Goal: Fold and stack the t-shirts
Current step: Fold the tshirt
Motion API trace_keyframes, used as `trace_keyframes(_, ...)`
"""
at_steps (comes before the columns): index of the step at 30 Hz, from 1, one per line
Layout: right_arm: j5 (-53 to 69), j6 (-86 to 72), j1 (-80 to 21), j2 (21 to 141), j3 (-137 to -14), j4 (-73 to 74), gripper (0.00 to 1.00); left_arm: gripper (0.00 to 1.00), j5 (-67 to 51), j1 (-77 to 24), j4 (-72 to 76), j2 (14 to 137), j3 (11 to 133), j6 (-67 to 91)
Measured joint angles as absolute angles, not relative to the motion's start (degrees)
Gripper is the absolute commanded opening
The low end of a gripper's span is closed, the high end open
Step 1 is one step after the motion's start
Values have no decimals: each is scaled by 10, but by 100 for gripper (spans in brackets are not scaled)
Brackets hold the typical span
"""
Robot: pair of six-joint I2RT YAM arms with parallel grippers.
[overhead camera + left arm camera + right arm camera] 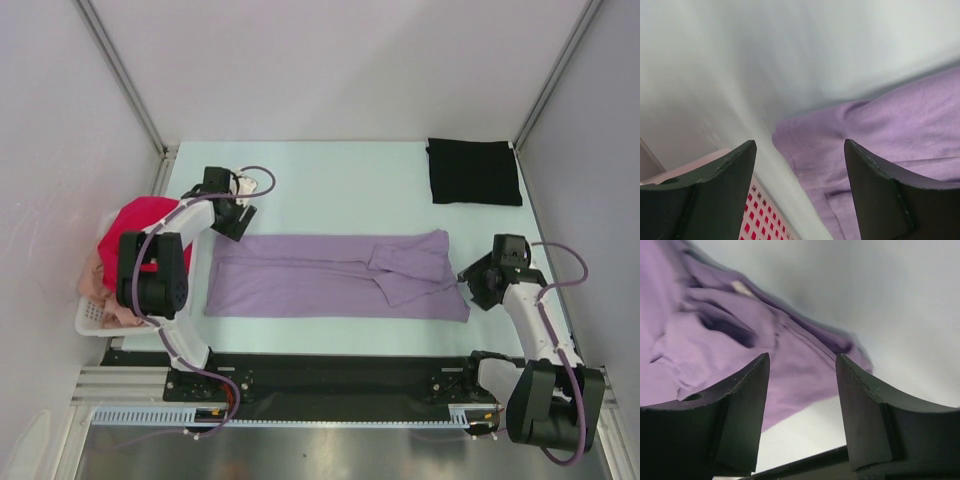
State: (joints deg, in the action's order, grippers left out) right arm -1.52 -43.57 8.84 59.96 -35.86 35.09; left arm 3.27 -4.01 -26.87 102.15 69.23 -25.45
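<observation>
The lavender t-shirt's far corner (pixel 223 241) (pixel 790 137) is by the basket, and my left gripper is still hovering open and empty, so it should move down and slightly back to close on that corner.
A lavender t-shirt (pixel 330 277) lies flat across the middle of the table, folded lengthwise into a long strip with a sleeve folded over near its right end. My left gripper (pixel 236 222) hovers open just off its far left corner (pixel 790 131), nothing between the jaws. At the shirt's right end my right gripper (pixel 470 280) is open above the near edge of the cloth (pixel 800 375). A black t-shirt (pixel 474 171) lies folded square at the back right. A magenta-red t-shirt (pixel 145 225) and a peach-pink one (pixel 100 280) are heaped in the basket.
The white plastic basket (pixel 92 318) stands at the left table edge beside the left arm; its perforated wall (pixel 765 215) shows under the left jaws. Enclosure walls and metal posts bound the table on three sides.
</observation>
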Motion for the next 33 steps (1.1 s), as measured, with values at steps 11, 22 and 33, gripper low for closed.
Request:
trace_keyframes(11,-53,-551,70,522,-269,396,55,59,23,-27,-250,1044,661,-271)
trace_keyframes(22,-25,-529,70,617,-263,301,1,0,-32,-17,-228,1017,612,-286)
trace_keyframes(33,36,-436,57,902,-462,162,0,0,-72,-13,-240,931,512,-342)
